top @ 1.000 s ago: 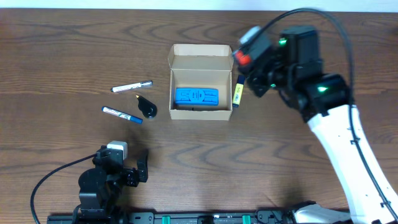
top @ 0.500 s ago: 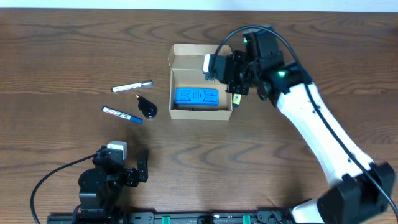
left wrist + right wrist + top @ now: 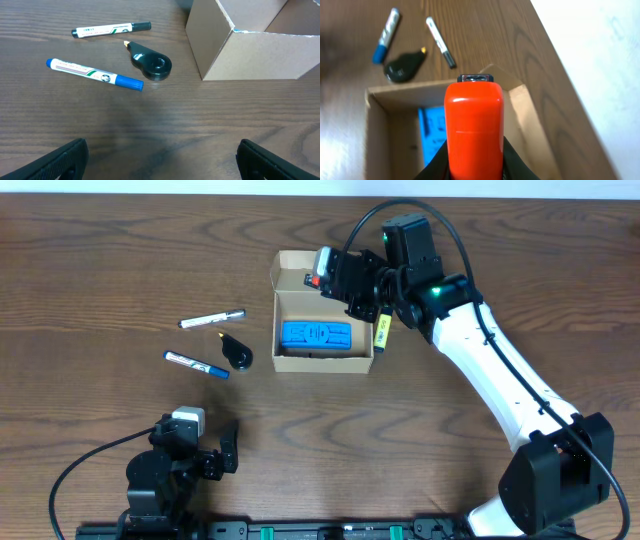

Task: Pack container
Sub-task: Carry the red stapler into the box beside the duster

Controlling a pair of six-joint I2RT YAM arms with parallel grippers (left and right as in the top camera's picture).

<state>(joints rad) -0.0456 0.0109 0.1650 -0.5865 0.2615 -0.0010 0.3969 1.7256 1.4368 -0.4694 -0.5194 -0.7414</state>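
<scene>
The bottom of the strip is empty. My right gripper will next go back past the blue item, down into the strip by the near wall (image 3: 314, 353) (image 3: 402, 137), and release the orange-red block.
The open tan cardboard container (image 3: 288, 279) stands at the table's middle back, with a blue item (image 3: 315, 333) lying in it. My right gripper (image 3: 338, 282) is shut on an orange-red block-shaped object (image 3: 474, 125) and holds it above the container's back right part. In the right wrist view the container's wall (image 3: 376, 135) and the blue item (image 3: 432, 135) lie below the gripper (image 3: 474, 162). My left gripper (image 3: 215, 455) is open and empty near the front edge, its fingers (image 3: 160, 160) wide apart; the container (image 3: 250, 50) is ahead to the right.
Left of the container lie a black-capped marker (image 3: 212, 318), a blue marker (image 3: 196, 364) and a black teardrop-shaped dispenser (image 3: 237, 352). A yellow-and-blue item (image 3: 381, 332) lies against the container's right side. The table's far edge runs along the back.
My right arm has swung left with the orange-red object, from right of the container to above its back right part. The left arm has not moved.
</scene>
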